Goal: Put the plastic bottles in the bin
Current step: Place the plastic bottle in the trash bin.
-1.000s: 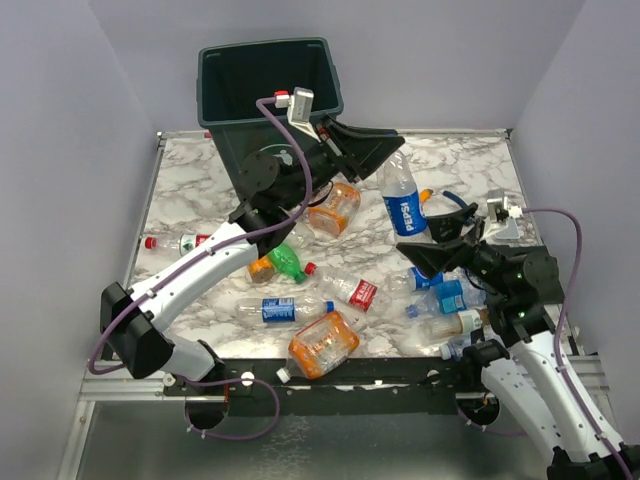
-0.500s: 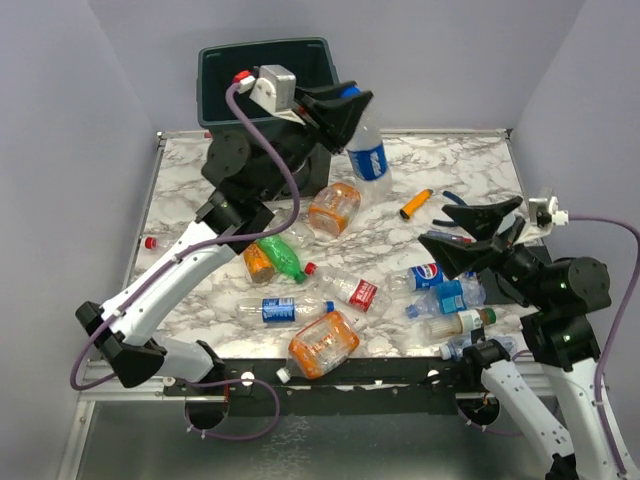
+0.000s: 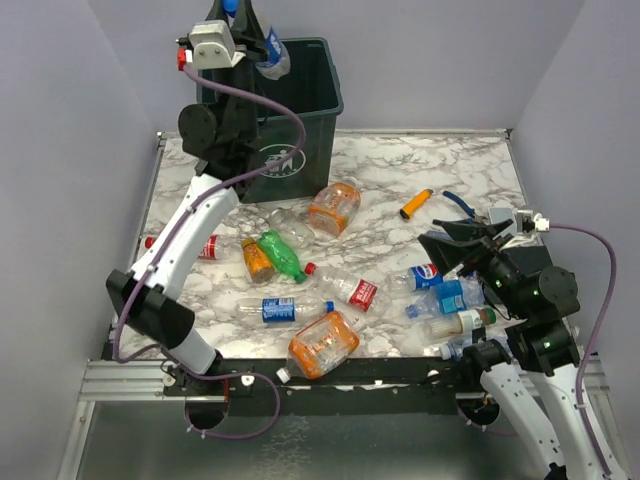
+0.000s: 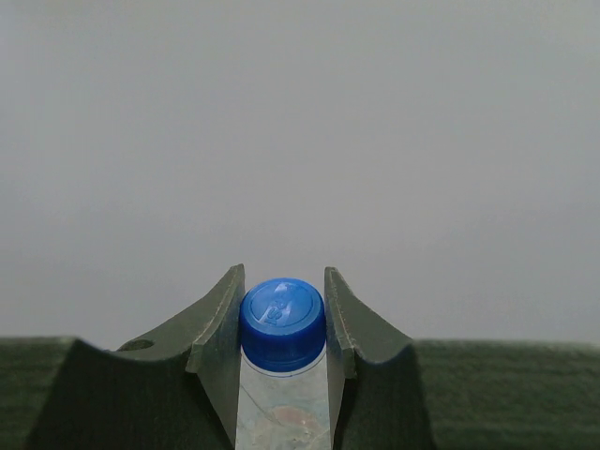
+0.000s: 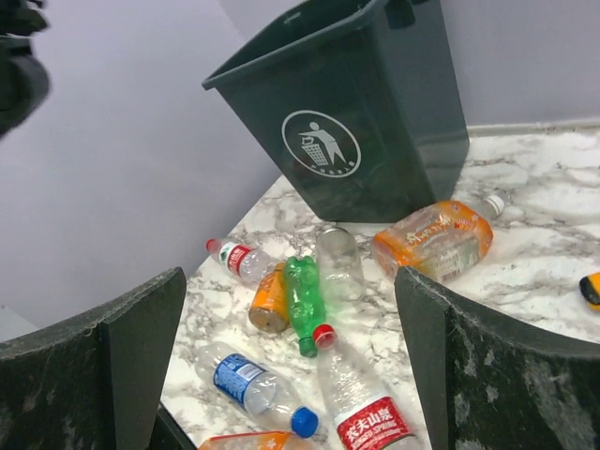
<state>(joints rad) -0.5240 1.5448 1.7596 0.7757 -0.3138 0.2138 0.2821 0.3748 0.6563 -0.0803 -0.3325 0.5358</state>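
The left gripper should next go down and over toward the middle of the dark green bin's opening [image 3: 272,79], because the bottle still hangs high and too far back toward my base.
My left gripper [image 3: 238,20] is raised above the back-left corner of the dark green bin [image 3: 300,110] and is shut on the neck of a clear blue-capped bottle [image 4: 281,323]. The bottle's body [image 3: 272,48] hangs over the bin's rim. Several plastic bottles lie on the marble table: an orange-tinted one [image 3: 334,207], a green one [image 3: 283,256], a red-labelled one [image 3: 352,291] and a blue-labelled one [image 3: 280,309]. My right gripper [image 3: 455,245] hovers open over blue-labelled bottles [image 3: 446,297] at the right. Between its fingers the wrist view shows the green bottle [image 5: 305,300] and the bin [image 5: 375,122] far off.
A small orange cylinder [image 3: 416,204] and blue-handled pliers [image 3: 462,202] lie at the back right. A big orange-tinted bottle [image 3: 322,343] rests near the front edge, and a red-capped bottle [image 3: 195,244] lies by the table's left edge. Grey walls enclose the table.
The left arm raised the blue-capped bottle higher and swung it up and left to above the bin. The right gripper opened wider and shifted over the right-hand bottles.
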